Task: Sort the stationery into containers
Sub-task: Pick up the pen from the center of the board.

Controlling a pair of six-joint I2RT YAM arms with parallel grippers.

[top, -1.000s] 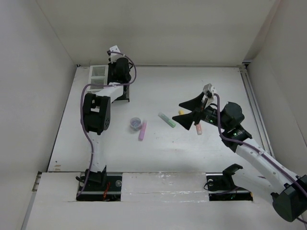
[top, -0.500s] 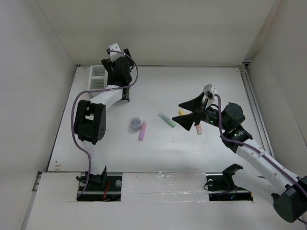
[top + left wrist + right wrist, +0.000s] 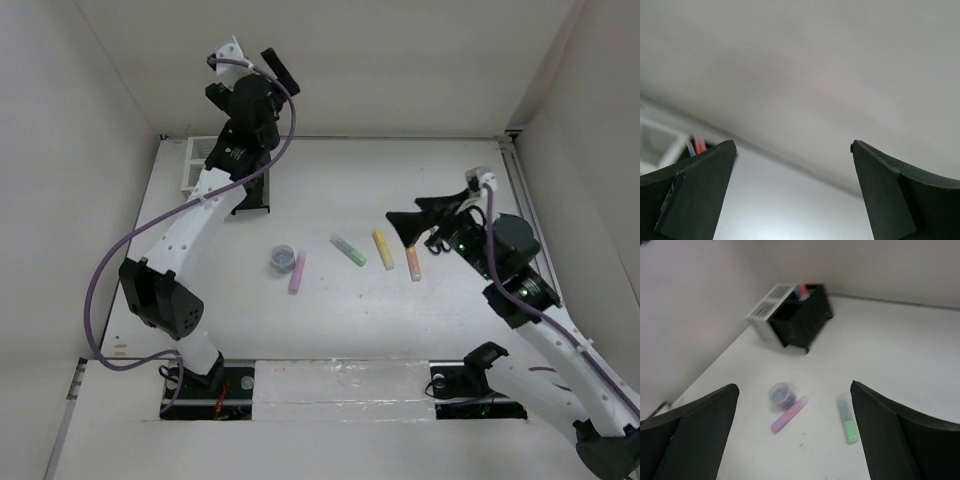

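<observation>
I will swing my left gripper back from the back wall, tilt it down and lower it onto the marker's middle [image 3: 348, 250], because the green marker is still outside the containers.
My left gripper [image 3: 248, 82] is raised near the back wall above the containers, open and empty [image 3: 792, 144]. The white container [image 3: 200, 160] and the black container [image 3: 252, 192] stand joined at the back left, with a red and a blue pen [image 3: 801, 290] sticking out of them. On the table lie a round greyish-purple item [image 3: 282, 259], a purple marker [image 3: 297, 272], a green marker [image 3: 349, 250], a yellow marker [image 3: 383, 248] and an orange marker [image 3: 413, 263]. My right gripper [image 3: 422, 222] hovers open over the right-hand markers, nothing between its fingers [image 3: 793, 387].
The left arm's white link [image 3: 190, 225] and purple cable [image 3: 100, 290] stretch across the table's left side. Walls close in the table [image 3: 330, 330] at the back, left and right.
My left gripper has opened and lifted up and back from the containers. My right gripper has pulled to the right, uncovering the yellow and orange markers.
</observation>
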